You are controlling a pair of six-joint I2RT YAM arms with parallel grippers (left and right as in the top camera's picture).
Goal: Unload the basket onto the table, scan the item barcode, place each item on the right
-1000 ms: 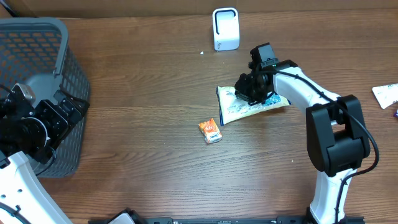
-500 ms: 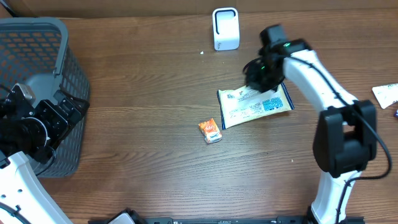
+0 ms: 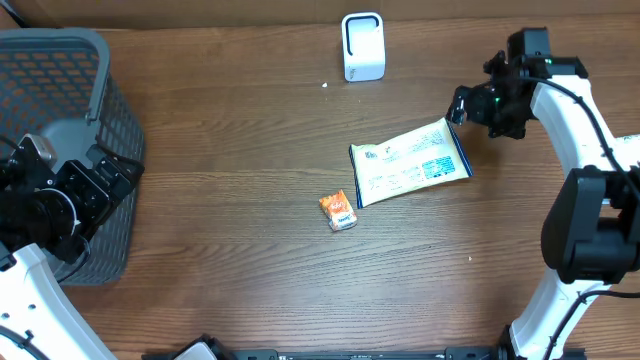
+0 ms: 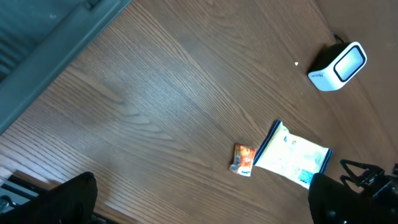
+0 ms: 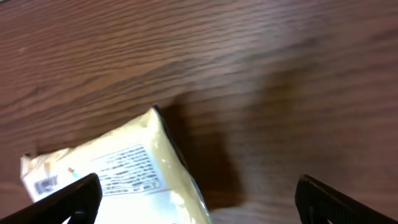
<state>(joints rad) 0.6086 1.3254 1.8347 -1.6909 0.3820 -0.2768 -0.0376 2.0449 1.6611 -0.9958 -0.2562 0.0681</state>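
Observation:
My right gripper draws back and lowers its open fingers astride that end to close next, since the packet's nearest end (image 3: 453, 154) (image 5: 175, 177) lies below and back from it.
The item, a white and blue flat packet (image 3: 410, 162), lies flat on the wooden table, printed side up. My right gripper (image 3: 462, 108) hovers just beyond its far right corner, open and holding nothing. In the right wrist view the packet (image 5: 118, 174) lies below the wide-open right gripper (image 5: 199, 202), and a small barcode (image 5: 46, 183) shows near the packet's left edge. The white scanner (image 3: 363, 46) stands at the back of the table. My left gripper (image 3: 105, 170) is open beside the basket, far from the packet (image 4: 292, 158).
A small orange packet (image 3: 339, 210) lies left of the item. A grey mesh basket (image 3: 60, 60) fills the far left. Another white packet (image 3: 620, 150) sits at the right edge. The scanner (image 4: 337, 65) also shows in the left wrist view.
My right gripper opened, let go of the packet and drew back to the right. The packet dropped flat onto the table. The left arm has not moved.

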